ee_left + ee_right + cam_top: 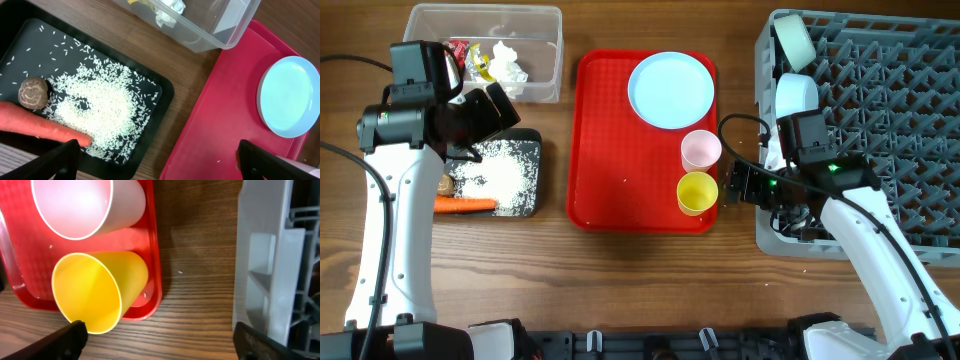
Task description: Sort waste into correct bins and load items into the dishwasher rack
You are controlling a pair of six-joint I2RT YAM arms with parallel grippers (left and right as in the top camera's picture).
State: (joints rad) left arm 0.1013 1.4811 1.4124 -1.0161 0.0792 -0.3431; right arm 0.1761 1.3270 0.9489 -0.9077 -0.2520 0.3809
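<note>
I should next move my left gripper across the red tray [620,170] and down onto the cup's upturned rim [680,190], because the yellow cup is below my left gripper and to its right in the overhead view.
A black tray [525,140] holds white rice [100,105], an orange carrot [35,127] and a brown lump [34,92]. Behind it, the clear tub [545,55] contains wrappers [470,58] and crumpled tissue [507,65]. On the red tray [620,170] are a light blue plate [670,90], a pink cup [701,150] and a yellow cup [697,193]. Two light blue bowls [797,95] stand in the grey rack [880,130]. My left gripper [160,162] hangs open above the black tray's right edge. My right gripper [160,342] is open beside the yellow cup [90,290], holding nothing.
Bare wooden table [195,280] separates the red tray [152,300] from the rack wall [260,255]. The pink cup [85,205] stands right behind the yellow one. The clear tub's corner [220,35] nearly meets the red tray [215,125].
</note>
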